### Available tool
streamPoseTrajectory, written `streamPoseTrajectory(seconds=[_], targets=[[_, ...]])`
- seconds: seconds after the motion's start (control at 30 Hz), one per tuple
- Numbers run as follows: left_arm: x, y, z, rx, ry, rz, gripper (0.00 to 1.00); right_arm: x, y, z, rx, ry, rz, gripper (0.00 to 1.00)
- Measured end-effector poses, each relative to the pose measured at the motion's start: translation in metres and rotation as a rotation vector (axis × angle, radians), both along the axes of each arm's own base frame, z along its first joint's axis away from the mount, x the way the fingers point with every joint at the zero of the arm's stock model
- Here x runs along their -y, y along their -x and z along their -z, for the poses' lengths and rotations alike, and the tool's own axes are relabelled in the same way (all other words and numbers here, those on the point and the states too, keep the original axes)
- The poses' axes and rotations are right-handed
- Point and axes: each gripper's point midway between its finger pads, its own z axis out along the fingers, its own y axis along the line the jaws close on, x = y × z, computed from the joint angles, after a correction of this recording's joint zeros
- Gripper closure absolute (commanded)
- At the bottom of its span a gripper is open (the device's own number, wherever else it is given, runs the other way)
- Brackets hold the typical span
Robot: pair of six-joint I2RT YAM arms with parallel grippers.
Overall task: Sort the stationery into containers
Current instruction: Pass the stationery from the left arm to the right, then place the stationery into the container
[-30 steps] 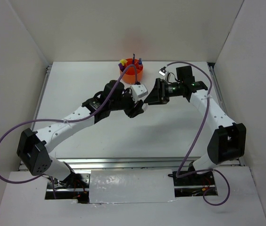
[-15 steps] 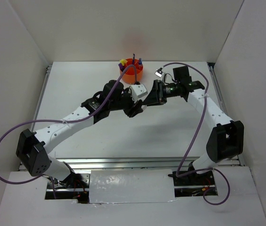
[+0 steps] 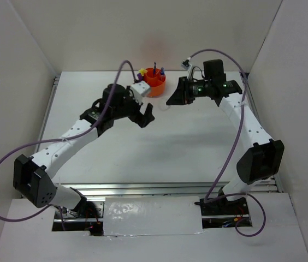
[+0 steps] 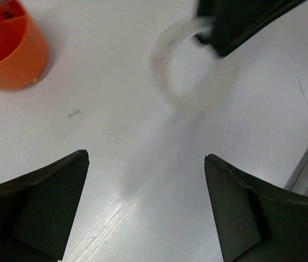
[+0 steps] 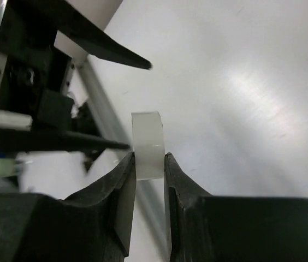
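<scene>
The organiser's near section is empty. My right gripper will next move outward and to the left in the top view, over that section, to release the tape ring.
My right gripper [image 5: 149, 155] is shut on the clear tape ring [image 5: 147, 143], pinching its band edge-on above the table. In the overhead view the right gripper [image 3: 170, 102] hangs just right of the orange organiser [image 3: 155, 84], which holds several pens and highlighters [image 3: 142, 72]. My left gripper [image 3: 144, 116] stands wide open with nothing between its fingers, a short way left of the ring. In the left wrist view the tape ring [image 4: 159, 60] hangs ahead of the left gripper [image 4: 146, 156], with the organiser [image 4: 12, 54] at the far left.
White walls close in the table on the left, back and right. A metal rail [image 3: 50, 103] runs along the table's left edge and another along the right edge [image 3: 252, 103]. Purple cables [image 3: 219, 164] loop off both arms.
The left gripper has opened wide, let go of the tape ring and drawn back to the left. The right gripper has closed on the ring and lifted it toward the organiser.
</scene>
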Motion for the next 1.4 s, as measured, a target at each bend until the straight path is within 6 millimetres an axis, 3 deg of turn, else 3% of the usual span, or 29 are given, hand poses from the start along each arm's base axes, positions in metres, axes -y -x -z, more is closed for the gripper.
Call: streamPoseTrajectory(seconds=[0.17,0.3,0.53,0.63,0.8,0.97,1.2,1.4], targets=[[-0.082,-0.044,-0.02,-0.034,0.098,-0.222,0.01,0.008,-0.043,-0.037,0.408,0.133,0.001,0.9],[-0.123,-0.052,-0.019,-0.068,0.152,-0.313,0.01,0.009,-0.083,-0.044,0.677,0.256,-0.054,0.88],[-0.131,-0.038,0.02,-0.209,0.196,-0.322,0.01,-0.001,-0.144,0.019,0.893,0.459,-0.183,0.85],[-0.133,-0.035,0.028,-0.237,0.21,-0.323,0.01,-0.007,-0.163,0.037,0.997,0.516,-0.231,0.87],[-0.139,-0.04,0.023,-0.232,0.242,-0.337,0.01,-0.019,-0.191,0.048,1.156,0.582,-0.282,0.86],[-0.142,-0.044,0.024,-0.252,0.267,-0.346,0.01,-0.027,-0.209,0.071,1.248,0.639,-0.364,0.78],[-0.143,-0.045,0.03,-0.281,0.286,-0.35,0.01,-0.036,-0.236,0.091,1.317,0.682,-0.428,0.82],[-0.145,-0.043,0.036,-0.292,0.291,-0.352,0.01,-0.036,-0.245,0.098,1.351,0.71,-0.447,0.82]])
